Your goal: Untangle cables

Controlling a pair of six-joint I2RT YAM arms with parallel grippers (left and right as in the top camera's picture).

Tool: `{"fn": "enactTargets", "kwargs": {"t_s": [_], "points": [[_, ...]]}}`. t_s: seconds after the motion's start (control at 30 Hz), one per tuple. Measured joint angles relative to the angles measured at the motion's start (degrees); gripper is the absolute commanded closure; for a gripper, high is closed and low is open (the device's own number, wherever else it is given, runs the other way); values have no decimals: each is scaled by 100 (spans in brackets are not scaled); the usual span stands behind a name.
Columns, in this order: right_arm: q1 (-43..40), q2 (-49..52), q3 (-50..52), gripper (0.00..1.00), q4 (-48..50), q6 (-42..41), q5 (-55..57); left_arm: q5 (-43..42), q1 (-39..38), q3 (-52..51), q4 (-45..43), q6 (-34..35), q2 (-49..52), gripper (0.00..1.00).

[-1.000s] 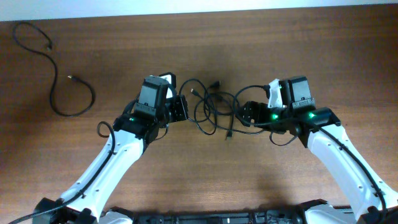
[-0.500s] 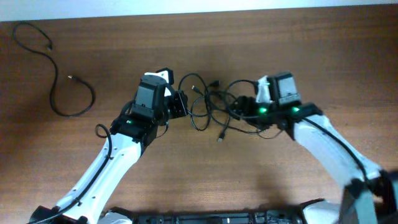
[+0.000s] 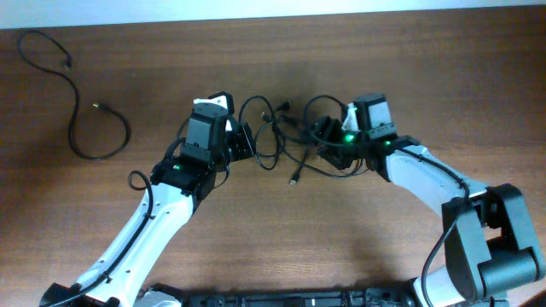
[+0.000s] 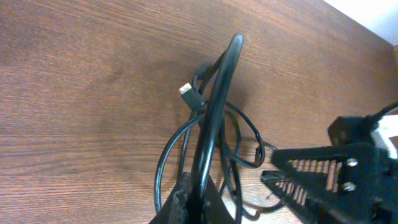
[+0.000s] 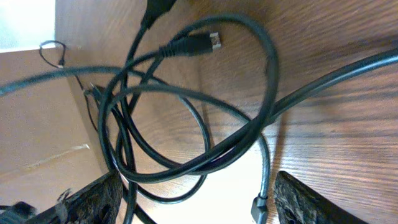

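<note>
My left gripper rises to the left in the overhead view next, then lowers onto bare tabletop near the loose cable already lying apart, to release.
The cables (image 3: 279, 139) are a knot of thin black loops at the table's middle, with one plug end (image 3: 293, 182) trailing toward the front. My left gripper (image 3: 248, 141) is at the bundle's left side, shut on one cable (image 4: 214, 106) that rises from its jaws (image 4: 198, 200) in the left wrist view. My right gripper (image 3: 323, 139) is at the bundle's right side. In the right wrist view its fingers (image 5: 199, 205) are wide apart, with several cable loops (image 5: 186, 118) and a plug (image 5: 202, 42) lying between and ahead of them.
A separate loose black cable (image 3: 73, 128) lies in a long curl at the table's far left. The table's back edge meets a white wall (image 3: 341, 7). My right gripper also shows at the lower right of the left wrist view (image 4: 323, 180).
My right arm has moved left and back, up against the bundle. The bundle has bunched up and shifted slightly left. My left gripper has barely moved and still holds its cable.
</note>
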State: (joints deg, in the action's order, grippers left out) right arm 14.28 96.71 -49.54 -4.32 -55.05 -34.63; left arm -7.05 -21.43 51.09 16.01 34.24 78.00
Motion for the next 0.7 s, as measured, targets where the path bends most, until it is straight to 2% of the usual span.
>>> {"fn": "enactTargets", "kwargs": {"t_s": [0.07, 0.17, 0.27, 0.4, 0.43, 0.5, 0.53, 0.63, 0.7], "points": [[-59, 0, 0, 28, 11, -26, -302, 7, 0, 0, -42, -240, 0, 100], [-59, 0, 4, 47, 184, -535, -566, 26, 0, 0, -225, -905, 0, 100], [39, 0, 2, 56, 514, -1314, -522, 22, 0, 0, -350, -1115, 0, 100], [654, 0, 4, 59, 732, -2291, 387, -111, 0, 0, -389, -1220, 0, 100], [739, 0, 4, 64, 874, -2389, 584, -173, 0, 0, -387, -1222, 0, 100], [817, 0, 4, 83, 887, -2529, 1049, -393, 0, 0, -398, -1222, 0, 100], [824, 0, 4, 87, 844, -2573, 1257, -511, 0, 0, -411, -1222, 0, 100], [826, 0, 4, 96, 822, -2601, 1700, -820, 0, 0, -448, -1222, 0, 100], [826, 0, 4, 96, 822, -2599, 1832, -1029, 0, 0, -450, -1220, 0, 100]]}}
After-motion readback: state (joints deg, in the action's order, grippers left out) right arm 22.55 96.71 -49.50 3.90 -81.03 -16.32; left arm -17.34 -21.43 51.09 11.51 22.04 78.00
